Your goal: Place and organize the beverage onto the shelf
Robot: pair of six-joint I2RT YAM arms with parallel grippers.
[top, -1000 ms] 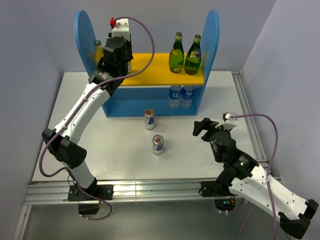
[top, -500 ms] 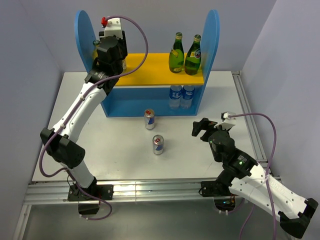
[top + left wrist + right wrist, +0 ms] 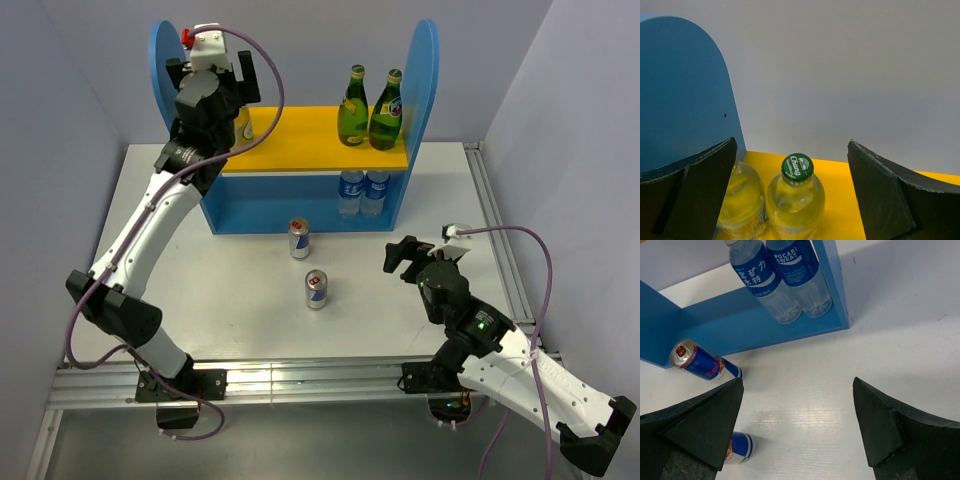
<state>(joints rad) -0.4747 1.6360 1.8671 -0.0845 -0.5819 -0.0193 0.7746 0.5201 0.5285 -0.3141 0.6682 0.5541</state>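
Note:
The can nearer the shelf is below my left gripper and to its right in the top view, so I will next move my left gripper back and down onto that can.
The blue shelf (image 3: pixel 300 205) stands at the back of the table with its yellow-orange upper board (image 3: pixel 305 140). Two dark green bottles (image 3: pixel 352 108) (image 3: pixel 386 112) stand at the board's right end. At its left end two pale yellowish bottles (image 3: pixel 796 200) (image 3: pixel 742 202) stand side by side. My left gripper (image 3: pixel 791 145) hovers open above them, touching neither. Two slim cans (image 3: pixel 299 238) (image 3: pixel 316 289) stand on the table before the shelf. My right gripper (image 3: pixel 403 255) is open and empty, low over the table to the right of the cans (image 3: pixel 700 361) (image 3: pixel 740 447).
Two clear bottles with blue labels (image 3: pixel 350 191) (image 3: pixel 376 190) stand on the shelf's lower level at the right, also in the right wrist view (image 3: pixel 760 275) (image 3: pixel 800 270). The shelf's tall left panel (image 3: pixel 680 95) is close beside my left fingers.
My left gripper has opened, letting go of a pale yellowish bottle on the upper board, and has risen up and to the left. The right arm has not moved.

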